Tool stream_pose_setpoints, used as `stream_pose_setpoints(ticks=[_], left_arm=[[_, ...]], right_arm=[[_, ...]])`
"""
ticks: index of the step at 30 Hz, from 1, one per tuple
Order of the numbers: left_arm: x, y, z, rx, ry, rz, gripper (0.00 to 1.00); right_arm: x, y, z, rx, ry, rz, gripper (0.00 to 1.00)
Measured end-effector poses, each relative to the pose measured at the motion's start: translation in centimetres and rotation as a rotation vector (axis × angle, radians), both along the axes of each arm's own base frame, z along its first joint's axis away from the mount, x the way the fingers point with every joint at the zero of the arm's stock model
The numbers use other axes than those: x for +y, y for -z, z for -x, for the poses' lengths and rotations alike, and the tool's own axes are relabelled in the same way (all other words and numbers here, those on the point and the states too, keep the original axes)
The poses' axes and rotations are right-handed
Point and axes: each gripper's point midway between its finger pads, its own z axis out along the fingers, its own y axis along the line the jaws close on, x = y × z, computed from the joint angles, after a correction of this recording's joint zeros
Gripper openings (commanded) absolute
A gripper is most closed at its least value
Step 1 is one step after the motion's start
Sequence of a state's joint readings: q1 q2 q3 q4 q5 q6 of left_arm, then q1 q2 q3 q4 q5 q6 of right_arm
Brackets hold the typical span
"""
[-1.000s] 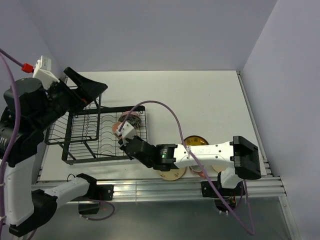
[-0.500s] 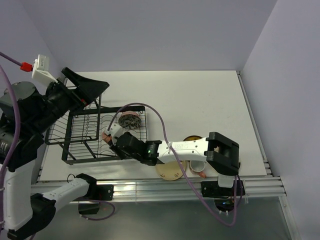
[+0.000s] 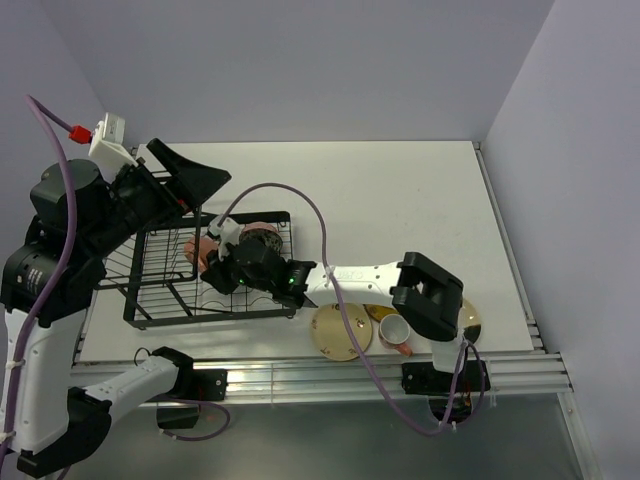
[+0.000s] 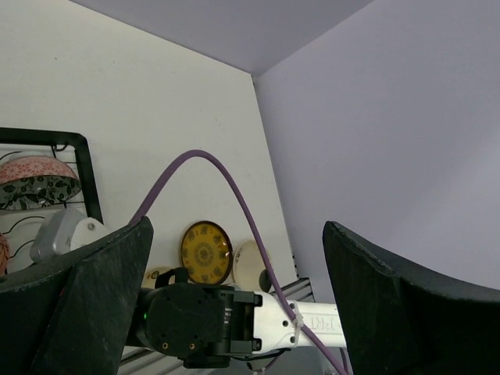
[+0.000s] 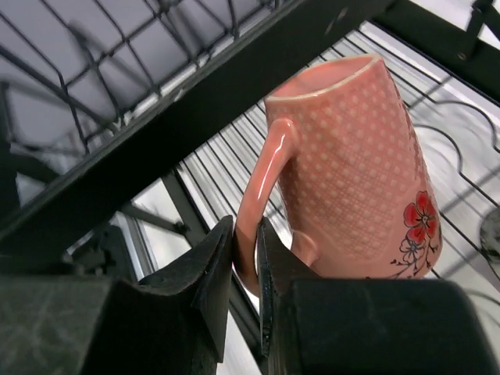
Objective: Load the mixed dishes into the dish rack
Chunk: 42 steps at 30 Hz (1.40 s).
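Observation:
My right gripper lowers the pinkish-orange mug toward the rack's wires beside the dark patterned bowl (image 3: 263, 238) next and releases the mug's handle, as that part of the rack stands empty.
My right gripper (image 5: 247, 262) is shut on the handle of a pinkish-orange mug (image 5: 351, 164) with a red flower. It holds the mug tilted over the wires of the black dish rack (image 5: 195, 133). From above, the right gripper (image 3: 208, 263) and mug (image 3: 198, 247) are over the rack (image 3: 160, 292), left of the dark patterned bowl (image 3: 263, 238) inside it. A second mug (image 3: 393, 332), a cream plate (image 3: 338, 332) and another cream plate (image 3: 471, 320) lie on the table; the mustard plate (image 4: 205, 252) lies between them. My left gripper (image 3: 190, 178) is open and empty, raised above the rack's far left corner.
The right arm (image 3: 350, 280) stretches across the table's front from its base to the rack, over the plates. The left arm (image 3: 70, 230) stands high beside the rack's left end. Walls close off the table at the back and the right.
My right gripper has carried the mug leftward from the rack's right end to over its middle. The left arm has shifted slightly right.

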<state>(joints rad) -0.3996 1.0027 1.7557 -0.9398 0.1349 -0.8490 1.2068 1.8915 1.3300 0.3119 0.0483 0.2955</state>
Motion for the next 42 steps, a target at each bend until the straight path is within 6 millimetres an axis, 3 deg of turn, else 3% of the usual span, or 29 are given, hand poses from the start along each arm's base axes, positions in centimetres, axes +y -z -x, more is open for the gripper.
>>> stream_pose_setpoints(ticks=[11,20,34,42], left_arm=[[-0.1,0.9,-0.5,-0.008,0.005,-0.024,0.96],[-0.4,2.2,-1.3,-0.001,0.010,-0.047,0.97],[-1.0,3.0,-2.0,-0.009,0.030,-0.059,0.97],[-1.2,3.2,-2.1,-0.009,0.038,-0.056,0.97]], right_arm=[[2.7,2.2,-2.8,0.100,-0.029,-0.079,0.00],[4.3,2.3,-5.4,0.128,-0.041,-0.142,0.00],[4.4,3.4,-7.0,0.210,-0.032,-0.212,0.00],[4.0,4.7,-6.3,0.239,-0.039,-0.250,0.00]])
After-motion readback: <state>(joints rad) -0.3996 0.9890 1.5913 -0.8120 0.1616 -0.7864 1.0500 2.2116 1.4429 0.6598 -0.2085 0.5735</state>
